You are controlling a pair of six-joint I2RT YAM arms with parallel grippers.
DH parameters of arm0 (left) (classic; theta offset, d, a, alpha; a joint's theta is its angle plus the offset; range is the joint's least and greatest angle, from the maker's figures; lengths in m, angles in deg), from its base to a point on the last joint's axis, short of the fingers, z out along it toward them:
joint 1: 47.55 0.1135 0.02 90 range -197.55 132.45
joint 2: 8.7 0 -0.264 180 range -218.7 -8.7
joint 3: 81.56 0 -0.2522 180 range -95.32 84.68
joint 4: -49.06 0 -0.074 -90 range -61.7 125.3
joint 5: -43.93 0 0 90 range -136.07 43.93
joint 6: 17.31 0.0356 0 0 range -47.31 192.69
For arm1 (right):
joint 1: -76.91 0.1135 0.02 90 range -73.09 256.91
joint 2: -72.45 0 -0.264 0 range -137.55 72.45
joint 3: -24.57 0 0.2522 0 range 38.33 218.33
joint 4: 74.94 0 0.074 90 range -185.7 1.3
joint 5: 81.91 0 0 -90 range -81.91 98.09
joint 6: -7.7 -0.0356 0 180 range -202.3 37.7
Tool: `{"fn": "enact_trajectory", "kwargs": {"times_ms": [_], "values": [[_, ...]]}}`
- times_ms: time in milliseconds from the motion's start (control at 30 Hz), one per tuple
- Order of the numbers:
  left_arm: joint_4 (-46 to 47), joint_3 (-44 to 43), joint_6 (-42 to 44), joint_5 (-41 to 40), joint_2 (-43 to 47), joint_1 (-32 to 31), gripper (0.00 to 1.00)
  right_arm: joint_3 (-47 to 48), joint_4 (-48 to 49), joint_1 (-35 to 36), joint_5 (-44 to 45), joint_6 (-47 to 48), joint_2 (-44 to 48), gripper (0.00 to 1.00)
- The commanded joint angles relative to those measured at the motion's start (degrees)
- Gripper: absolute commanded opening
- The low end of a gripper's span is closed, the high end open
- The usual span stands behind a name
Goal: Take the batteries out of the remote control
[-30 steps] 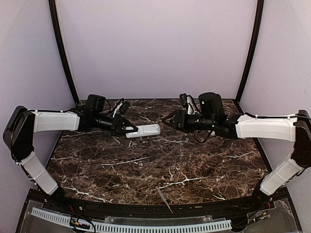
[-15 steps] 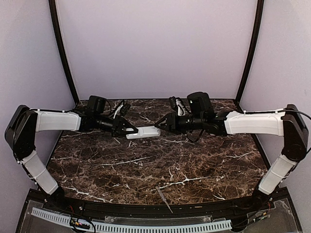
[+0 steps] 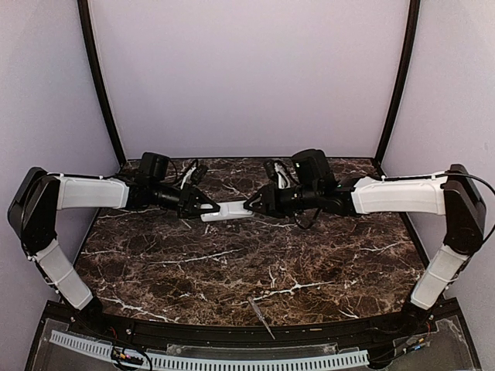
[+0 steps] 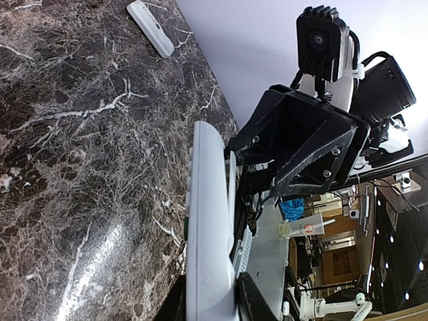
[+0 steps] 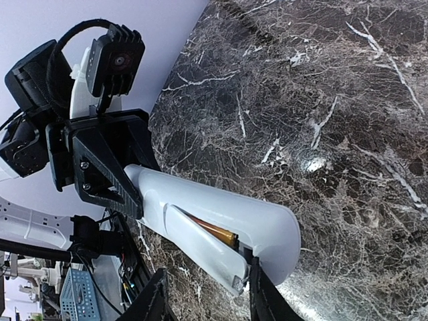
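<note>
I need to move my left gripper back and down next, toward the grey metal rod, to the empty marble below it. I will release the remote [image 4: 208,227] there.
My left gripper [image 3: 207,207] is shut on one end of a white remote control [image 3: 228,210] and holds it level just above the marble table. In the left wrist view the remote [image 4: 208,227] sits edge-on between the two fingers, with the gripper [image 4: 210,302] clamped on it. My right gripper [image 3: 249,206] is at the remote's free end, open. In the right wrist view its fingers [image 5: 257,289] straddle the lifted end of the battery cover [image 5: 200,246]. One orange battery [image 5: 215,231] shows in the gap under the cover.
A thin grey metal rod [image 3: 261,318] lies near the table's front edge. A second white bar-shaped object [image 4: 150,28] lies far off on the table in the left wrist view. The dark marble table [image 3: 232,270] is bounded by purple walls.
My right arm has moved left until its gripper reached the remote's free end. My left gripper has kept hold of the remote, almost still.
</note>
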Motion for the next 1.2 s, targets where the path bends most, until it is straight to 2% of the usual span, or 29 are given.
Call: {"fn": "enact_trajectory", "kwargs": {"times_ms": [0,33,200,567,733,1167], "values": [[0.85,0.31,0.27,1.80,0.50,-0.08,0.00,1.66,1.07,0.68,-1.64,0.74,-0.91,0.38],[0.86,0.42,0.27,1.78,0.54,-0.08,0.00,1.71,1.20,0.70,-2.02,0.75,-1.03,0.38],[0.59,0.24,0.41,1.60,0.52,-0.08,0.00,1.82,2.71,0.72,-3.96,-0.09,-1.58,0.25],[0.10,0.11,0.64,1.59,0.76,-0.08,0.00,1.50,4.81,0.69,-5.33,-1.42,-2.38,0.12],[-0.41,-0.08,0.95,1.30,0.78,-0.06,0.00,0.82,6.22,0.68,-5.97,-2.29,-2.32,0.00],[-2.83,-1.10,2.63,-0.13,0.99,0.14,0.00,-4.49,7.79,-1.37,-3.11,-2.61,6.94,0.00]]}}
